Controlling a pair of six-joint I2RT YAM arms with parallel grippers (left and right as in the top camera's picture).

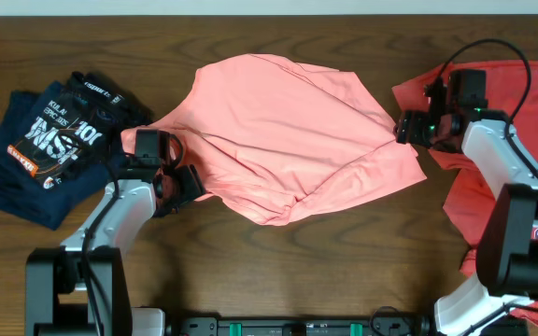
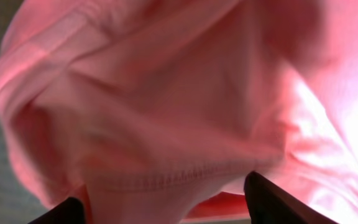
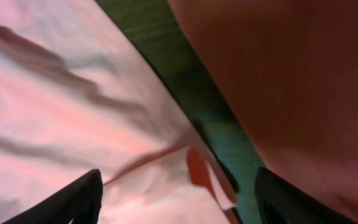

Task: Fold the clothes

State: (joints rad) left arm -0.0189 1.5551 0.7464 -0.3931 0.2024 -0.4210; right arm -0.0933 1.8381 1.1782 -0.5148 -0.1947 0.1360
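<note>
My left gripper is low with its fingers spread and the bunched end already between them, so next it needs to stay low right there and close its fingers onto the stitched hem (image 2: 169,180).
The salmon-pink T-shirt (image 1: 288,131) lies rumpled in the middle of the wooden table (image 1: 344,271), its lower edge folded under. My left gripper (image 1: 183,184) is at the shirt's left edge. In the left wrist view its fingers (image 2: 166,211) are spread wide, with a stitched hem of the pink shirt (image 2: 166,93) bunched between them. My right gripper (image 1: 407,128) is at the shirt's right edge. Its fingers (image 3: 179,199) are wide open over the edge of the pink cloth (image 3: 55,112), where a corner is turned up.
A navy T-shirt (image 1: 45,140) with white and red lettering lies at the far left. A darker red T-shirt (image 1: 530,103) lies at the far right, under the right arm, and also shows in the right wrist view (image 3: 291,74). A narrow strip of table (image 3: 185,81) separates it from the pink shirt.
</note>
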